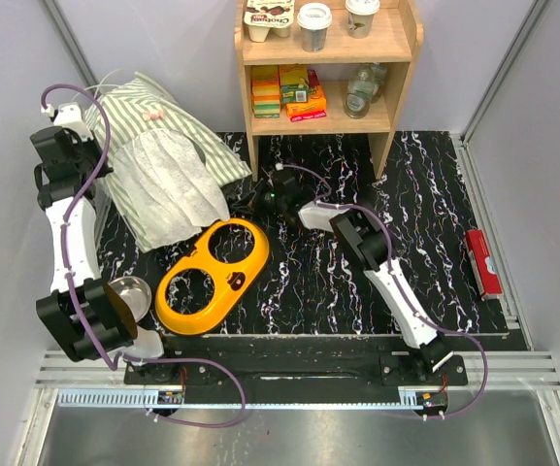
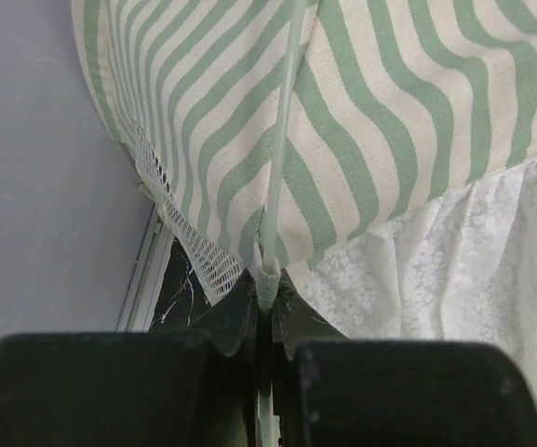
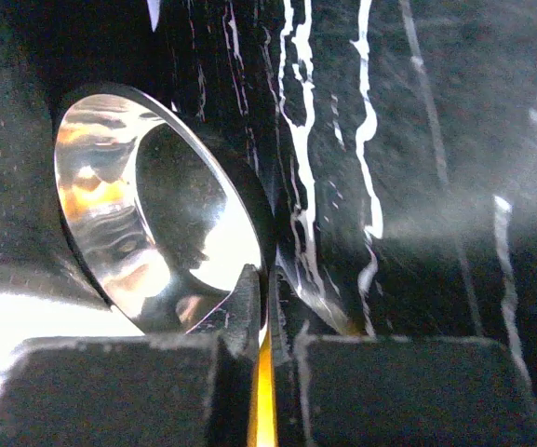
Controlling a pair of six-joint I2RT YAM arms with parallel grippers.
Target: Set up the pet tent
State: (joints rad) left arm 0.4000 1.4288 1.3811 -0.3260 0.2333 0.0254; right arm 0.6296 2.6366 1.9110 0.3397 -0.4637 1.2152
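Observation:
My left gripper needs to lower the edge of the striped fabric tent (image 2: 417, 102) next toward the black marbled mat (image 2: 177, 285) below it, and then let go of that edge.
The pet tent (image 1: 163, 155), green-and-white striped with a white lace panel, lies slumped at the back left against the wall. My left gripper (image 2: 266, 291) is shut on one of its thin white poles (image 2: 282, 140), which runs up over the striped fabric (image 2: 417, 102). My right gripper (image 3: 268, 300) is shut on the rim of a shiny steel bowl (image 3: 147, 214) that stands tilted on edge over the black marbled mat (image 3: 417, 186). From above, the right gripper (image 1: 263, 199) sits by the shelf's left leg, just right of the tent's edge.
A yellow two-hole bowl holder (image 1: 229, 282) lies in front of the tent. A second steel bowl (image 1: 130, 293) sits by the left arm's base. A wooden shelf (image 1: 396, 44) with cartons, cups and jars stands at the back. A red object (image 1: 482, 262) lies at the right edge.

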